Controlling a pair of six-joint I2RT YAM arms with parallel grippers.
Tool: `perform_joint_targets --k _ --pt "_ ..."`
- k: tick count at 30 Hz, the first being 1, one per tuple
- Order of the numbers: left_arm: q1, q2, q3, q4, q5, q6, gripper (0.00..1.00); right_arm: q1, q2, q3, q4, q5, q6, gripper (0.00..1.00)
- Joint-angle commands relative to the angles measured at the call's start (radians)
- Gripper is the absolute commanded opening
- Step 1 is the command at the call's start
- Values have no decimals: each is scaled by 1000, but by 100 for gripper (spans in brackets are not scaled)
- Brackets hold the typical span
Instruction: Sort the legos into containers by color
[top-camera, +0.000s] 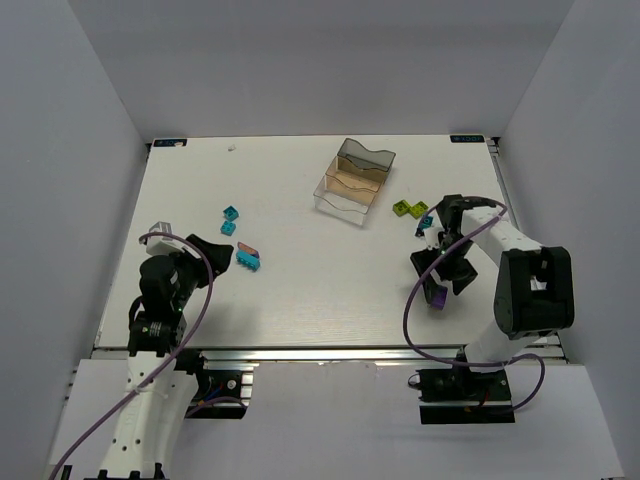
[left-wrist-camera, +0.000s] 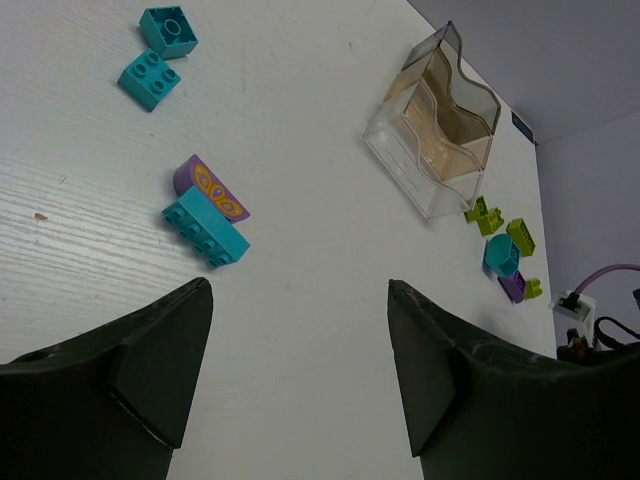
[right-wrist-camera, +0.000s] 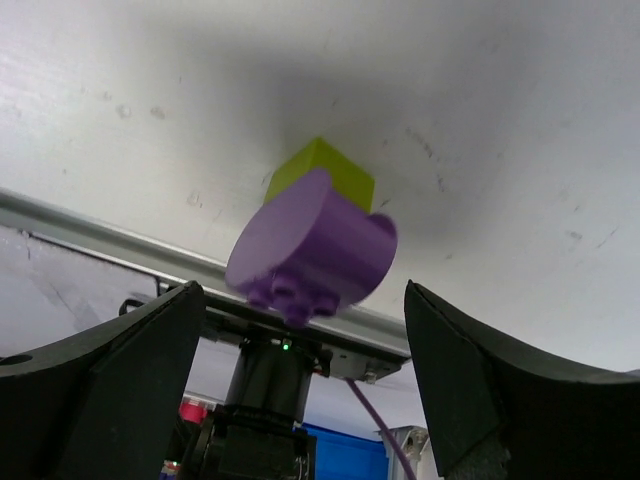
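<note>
The purple round brick (top-camera: 439, 298) (right-wrist-camera: 310, 250) is between the open fingers of the robot's right gripper, so the right gripper should next move only a little and close on both sides of the purple brick.
The clear three-compartment tray (top-camera: 355, 180) stands at the back centre and looks empty; it also shows in the left wrist view (left-wrist-camera: 435, 130). My left gripper (top-camera: 215, 255) is open and empty over bare table (left-wrist-camera: 300, 300). Just ahead of it lies a long teal brick (left-wrist-camera: 205, 230) with a purple patterned piece (left-wrist-camera: 215, 190), and beyond those are two teal bricks (left-wrist-camera: 150, 78) (left-wrist-camera: 168, 30). My right gripper (top-camera: 440, 280) is open near the front edge. A purple round brick (right-wrist-camera: 310, 250) joined to a lime piece (right-wrist-camera: 325, 170) lies between its jaws, untouched.
A cluster of lime (top-camera: 403, 209), teal (top-camera: 425, 222) and purple bricks lies right of the tray, also seen in the left wrist view (left-wrist-camera: 502, 255). The table's metal front rail (right-wrist-camera: 100, 235) is close to the purple brick. White walls enclose the table.
</note>
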Motion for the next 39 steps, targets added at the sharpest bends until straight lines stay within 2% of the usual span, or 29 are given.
perform_joint_targets --k 1,7,19,20,22,24,25,27,28,29,30,31,33,36,37,39 --pt "0 -15 -4 16 7 3 80 9 40 31 25 28 19 85" --pt "0 -30 -8 13 -4 -4 80 9 57 23 36 35 23 79" --pt "0 -10 -4 16 4 0 80 10 42 28 25 13 14 41" --pt "0 -8 -2 16 4 -1 80 10 39 29 25 9 12 32" --pt "0 -10 -1 22 17 -4 80 9 31 41 22 -4 6 21" --pt "0 -8 -17 68 56 -35 78 10 21 75 22 -28 -42 4" --pt "1 -10 -28 92 100 -71 74 12 11 110 24 -56 -64 0" --pt "0 -5 -57 157 163 -122 66 12 -1 132 24 -117 -124 0" --pt "0 -2 -77 251 203 -154 62 10 -7 132 24 -154 -159 0" --pt "0 8 -120 360 284 -221 56 10 -25 223 4 -245 -228 0" --pt "-2 13 -139 361 316 -255 54 10 -36 241 1 -298 -260 0" --pt "-2 21 -154 466 344 -288 53 10 -47 255 1 -345 -288 0" --pt "-3 31 -173 531 395 -338 53 10 -65 287 -8 -520 -384 0" --pt "-14 73 -163 611 454 -369 59 12 -67 292 2 -738 -469 0" --pt "-22 91 -160 658 474 -378 61 10 -62 295 -1 -854 -489 0" --pt "-69 152 -140 695 502 -380 64 27 -39 302 -8 -954 -533 0"
